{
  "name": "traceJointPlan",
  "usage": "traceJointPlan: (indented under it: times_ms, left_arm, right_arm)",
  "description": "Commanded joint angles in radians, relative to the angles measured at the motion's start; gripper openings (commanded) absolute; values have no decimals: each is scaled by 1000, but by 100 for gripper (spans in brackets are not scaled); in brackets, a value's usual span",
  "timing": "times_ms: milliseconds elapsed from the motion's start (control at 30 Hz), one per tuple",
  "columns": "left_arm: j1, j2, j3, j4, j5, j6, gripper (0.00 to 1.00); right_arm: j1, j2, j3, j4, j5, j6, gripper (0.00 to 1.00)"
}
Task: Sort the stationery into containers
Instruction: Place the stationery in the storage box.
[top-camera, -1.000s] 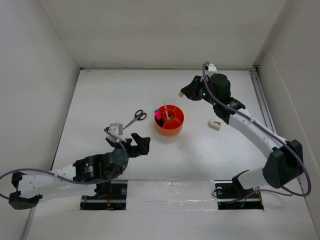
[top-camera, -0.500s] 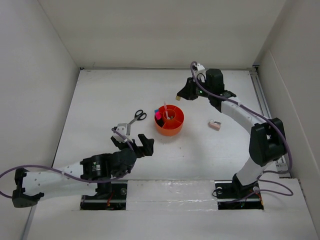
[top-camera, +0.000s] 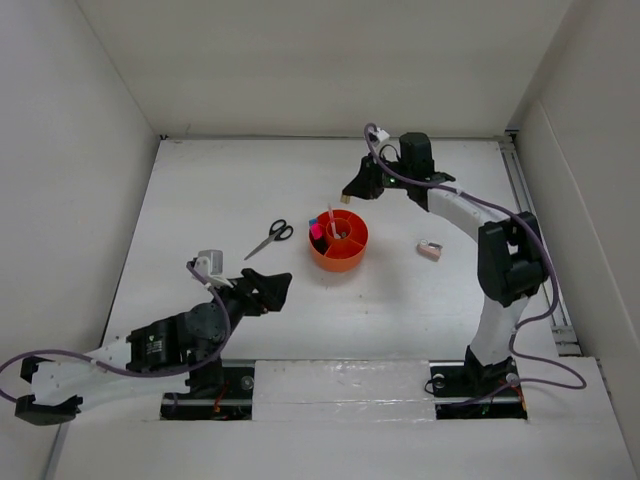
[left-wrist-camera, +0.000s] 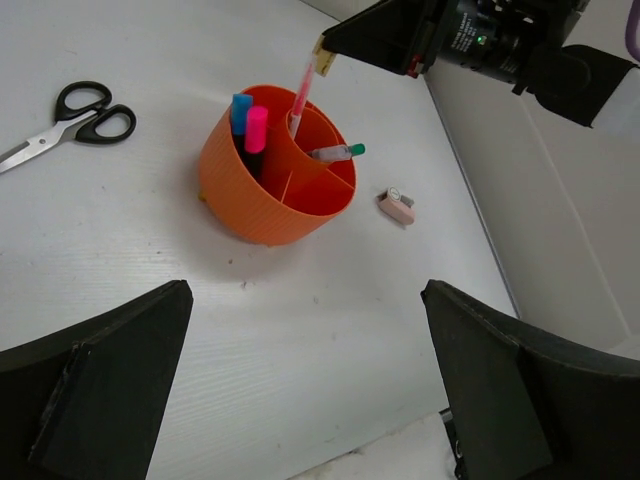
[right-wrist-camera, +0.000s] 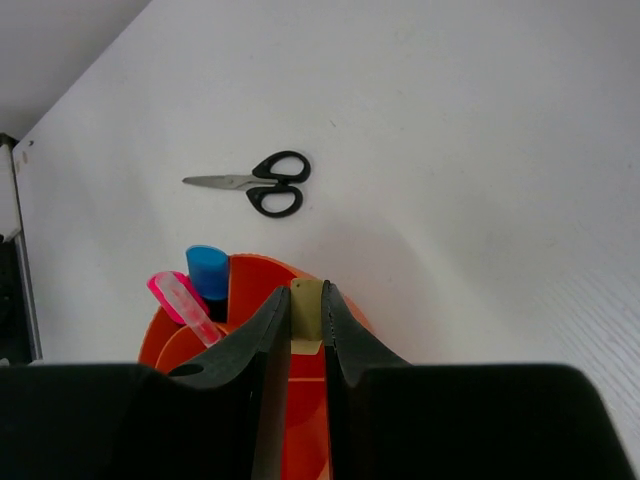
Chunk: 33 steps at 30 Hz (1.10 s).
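Note:
The organizer's far section (top-camera: 346, 218) (right-wrist-camera: 267, 297) is empty, so the right gripper should next move the tan eraser down and back over it to release the eraser.
The round orange organizer (top-camera: 340, 262) stands mid-table and holds a blue-capped highlighter (left-wrist-camera: 241, 106), a pink-capped one (left-wrist-camera: 257, 124), a pink pen (left-wrist-camera: 300, 95) and a green-tipped pen (left-wrist-camera: 336, 153). My right gripper (top-camera: 349, 194) is shut on the tan eraser (right-wrist-camera: 306, 330) and hangs above the organizer's far rim (right-wrist-camera: 262, 272). Black-handled scissors (top-camera: 270, 237) lie to the left of the organizer. A pinkish sharpener (top-camera: 429, 249) lies to its right. My left gripper (top-camera: 268, 290) is open and holds nothing, high over the table in front of the organizer and to its left.
White walls enclose the table on the left, back and right. A metal rail (top-camera: 528, 215) runs along the right edge. Both arm bases sit on the near edge, and the right arm (top-camera: 505, 260) arches over the right side of the table.
My right gripper has swung left with the eraser, from behind and right of the organizer to above its far rim. My left arm has drawn back a little to the left.

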Motion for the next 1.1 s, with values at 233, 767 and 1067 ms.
traceJointPlan:
  times_ms: [233,767,1067]
  left_arm:
    - [3,-28,-20,16,-10,16,100]
    - [3,52,3,35,17,35,100]
    - [3,-14,-15,35,27,44,100]
  right_arm:
    - [46,54,70,22,-73,-62,0]
    - [57,63,52,-43,-132,-119,0]
    - [76,63,32,-52,-131,-139,0]
